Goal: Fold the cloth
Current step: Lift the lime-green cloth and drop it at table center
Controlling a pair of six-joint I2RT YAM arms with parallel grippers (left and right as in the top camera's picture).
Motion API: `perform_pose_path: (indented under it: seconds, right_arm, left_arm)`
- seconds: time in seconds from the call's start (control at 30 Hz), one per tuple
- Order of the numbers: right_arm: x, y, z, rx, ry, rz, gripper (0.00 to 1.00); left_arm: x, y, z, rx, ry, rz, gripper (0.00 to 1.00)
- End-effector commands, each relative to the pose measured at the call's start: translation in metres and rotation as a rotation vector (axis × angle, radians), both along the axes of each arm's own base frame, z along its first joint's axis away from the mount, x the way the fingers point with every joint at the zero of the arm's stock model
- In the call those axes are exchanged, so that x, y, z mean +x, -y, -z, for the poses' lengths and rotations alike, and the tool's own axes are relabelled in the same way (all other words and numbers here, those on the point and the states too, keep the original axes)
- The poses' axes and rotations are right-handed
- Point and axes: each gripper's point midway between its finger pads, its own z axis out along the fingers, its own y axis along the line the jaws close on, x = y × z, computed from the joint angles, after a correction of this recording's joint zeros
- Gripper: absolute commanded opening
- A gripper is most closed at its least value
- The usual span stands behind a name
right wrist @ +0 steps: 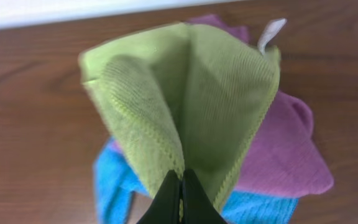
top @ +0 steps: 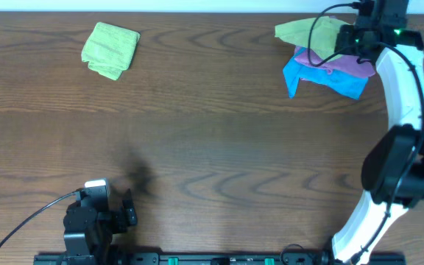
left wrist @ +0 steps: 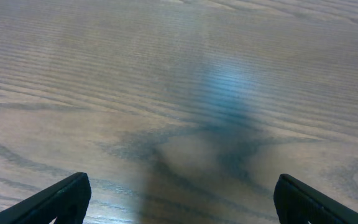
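Note:
My right gripper will next lift the lime-green cloth (top: pixel 306 31), carry it back toward the middle of the tabletop and let go of it there, because that wood is clear of other cloths.
The lime-green cloth (top: pixel 306 31) lies at the far right back of the table, on top of a purple cloth and a blue cloth. My right gripper (top: pixel 353 37) is shut on its edge and lifts it. In the right wrist view the cloth (right wrist: pixel 185 93) hangs up in a fold from the shut fingers (right wrist: pixel 180 186), with its small white tag (right wrist: pixel 270 31) at the far corner. My left gripper (top: pixel 127 210) is open and empty near the front left edge; in the left wrist view its fingertips (left wrist: pixel 179 199) frame bare wood.
A purple cloth (top: pixel 344 65) and a blue cloth (top: pixel 322 76) lie under the lime-green one; they also show in the right wrist view, purple (right wrist: pixel 291 149) and blue (right wrist: pixel 114 186). A small thick lime-green pad (top: pixel 110 49) lies at the back left.

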Motion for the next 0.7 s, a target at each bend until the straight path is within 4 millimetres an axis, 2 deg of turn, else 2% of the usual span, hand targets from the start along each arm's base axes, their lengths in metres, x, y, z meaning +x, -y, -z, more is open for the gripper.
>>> perform_pose_path:
  seconds: [0.0,0.17,0.23,0.37,0.67]
  right_arm:
    - [-0.016,-0.033,-0.064,-0.049,0.091,-0.122,0.01]
    - [-0.066,-0.080,-0.093,-0.067,0.040,-0.247,0.01]
    - [-0.094,-0.105,-0.106,-0.070,0.016,-0.312,0.01]
    - [-0.136,-0.144,-0.125,-0.068,-0.002,-0.413,0.01]
    - [-0.256,-0.258,-0.150,0.045,-0.073,-0.762,0.01]
  left_arm:
    - [-0.010,-0.002,0.016,0.022,-0.067,0.007,0.95]
    - [-0.010,-0.002,0.016,0.022,-0.067,0.007,0.95]
    - [-0.010,-0.002,0.016,0.022,-0.067,0.007,0.95]
    - [-0.010,-0.002,0.016,0.022,-0.067,0.007,0.95]
    - [-0.010,-0.002,0.016,0.022,-0.067,0.007,0.96]
